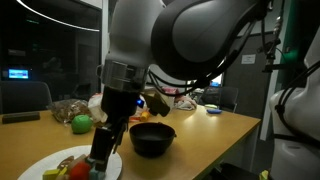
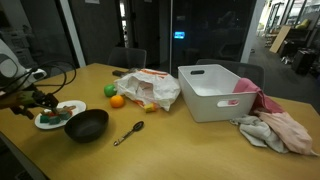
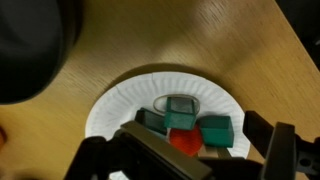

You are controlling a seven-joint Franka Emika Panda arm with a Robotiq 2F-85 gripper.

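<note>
The green block farthest from the bowl (image 3: 216, 130) is below my gripper, to its right in the wrist view. I will lower my gripper's open fingers that way around the block next.
A white paper plate (image 3: 120, 100) holds three green blocks (image 3: 180, 112) and a red round piece (image 3: 183, 142). My gripper (image 3: 200, 155) hangs low over the plate's near edge, open, with one finger on each side of the red piece and nothing between them. In an exterior view the gripper (image 1: 100, 152) stands just above the plate (image 1: 40, 165). In another exterior view the gripper (image 2: 45, 103) is over the plate (image 2: 45, 124) at the table's left end.
A black bowl (image 1: 152, 138) sits beside the plate, also in an exterior view (image 2: 87, 124). A spoon (image 2: 128, 133), an orange (image 2: 117, 100), a green ball (image 1: 79, 123), a plastic bag (image 2: 150, 88), a white bin (image 2: 222, 90) and cloths (image 2: 275, 128) lie on the wooden table.
</note>
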